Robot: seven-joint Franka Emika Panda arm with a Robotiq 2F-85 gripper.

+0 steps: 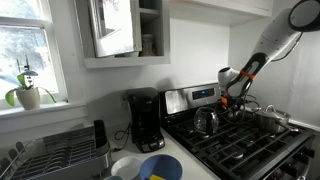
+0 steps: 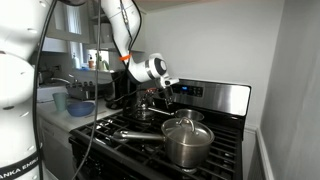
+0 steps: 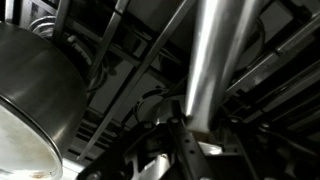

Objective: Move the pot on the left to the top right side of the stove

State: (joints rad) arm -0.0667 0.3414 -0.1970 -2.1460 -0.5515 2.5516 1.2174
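Observation:
My gripper should next move along the steel back panel, away from the kettle-like vessel, and let go of the pot's handle, because the stove's back corner grate [image 2: 218, 124] is that way.
My gripper [image 3: 196, 135] is shut on the long straight shiny handle [image 3: 214, 50] of the pot, which runs up the wrist view over the black grates. In both exterior views the gripper [image 1: 238, 97] [image 2: 166, 92] hangs low over the back of the stove [image 1: 250, 152] [image 2: 216, 98], in front of its steel back panel. The pot's body is partly hidden behind the lidded pot; a steel rim [image 2: 190, 116] shows beside the gripper. I cannot tell whether the pot rests on the grate or is lifted.
A rounded shiny kettle-like vessel [image 1: 207, 121] [image 3: 25, 95] stands just beside the gripper. A lidded steel pot [image 2: 187, 142] [image 1: 272, 121] sits on another burner. A black coffee maker [image 1: 146, 120], a dish rack [image 1: 55, 150] and bowls [image 1: 150, 167] are on the counter.

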